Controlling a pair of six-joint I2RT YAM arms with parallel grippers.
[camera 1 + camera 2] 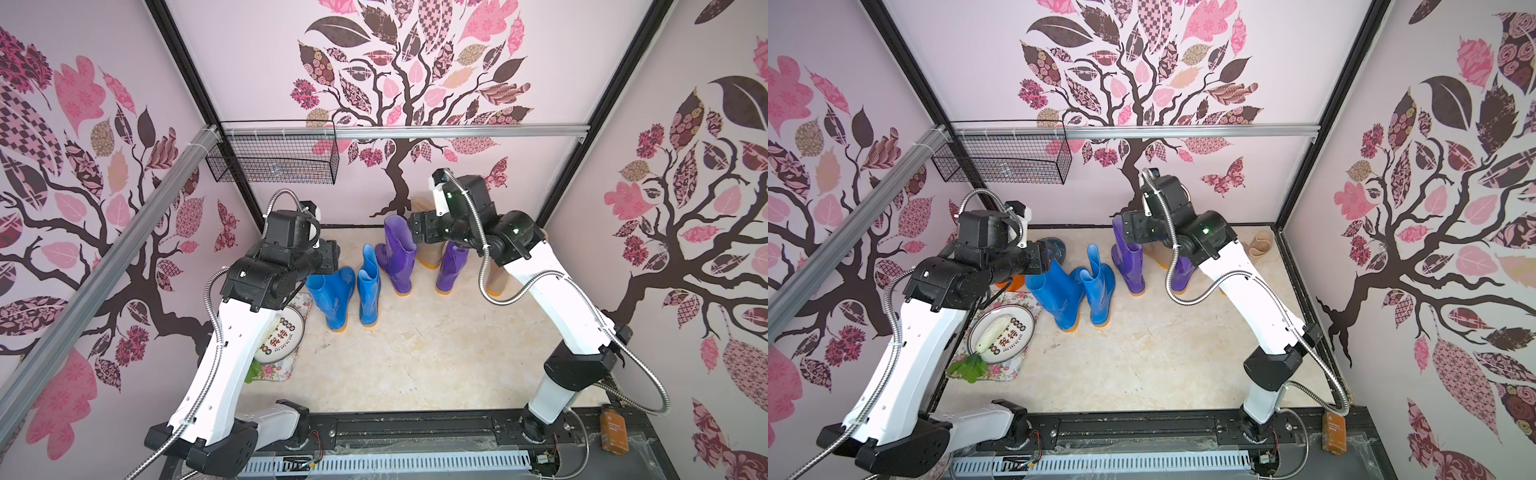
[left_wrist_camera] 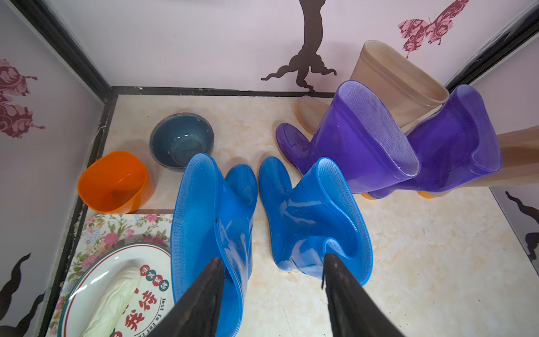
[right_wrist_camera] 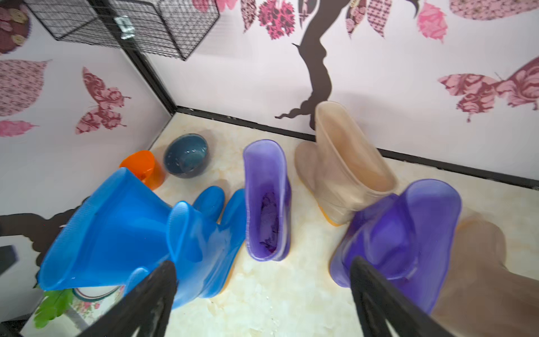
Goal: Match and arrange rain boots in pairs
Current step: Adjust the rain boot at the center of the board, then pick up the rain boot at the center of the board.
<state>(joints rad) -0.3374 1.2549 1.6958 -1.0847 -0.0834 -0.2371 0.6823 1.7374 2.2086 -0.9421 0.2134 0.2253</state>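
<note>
The purple boot beside the blue pair stands apart from its purple mate, so I need to lower my right gripper next onto the near rim of the purple boot (image 1: 411, 244) (image 3: 266, 255).
Two blue rain boots (image 2: 210, 210) (image 2: 309, 216) stand side by side, toes toward the back wall. My left gripper (image 2: 272, 261) hangs open over their tops. One finger sits at the left blue boot's rim, with that boot's shaft wall just inside it. Bare floor shows between the fingers. Two purple boots (image 3: 267, 198) (image 3: 405, 233) stand upright to the right of the blue ones. A beige boot (image 3: 347, 175) stands behind them and another (image 3: 481, 277) to their right. My right gripper (image 3: 262, 262) is wide open and holds nothing. In both top views the boots form a row (image 1: 369, 291) (image 1: 1127, 262).
An orange cup (image 2: 113, 182) and a grey-blue bowl (image 2: 180, 143) sit in the back left corner. In front of them lies a floral tray (image 2: 116, 227) with a plate (image 1: 1000, 336) and a white radish. A wire basket (image 1: 274, 158) hangs on the rail. A brown bottle (image 1: 613, 428) lies on the front ledge.
</note>
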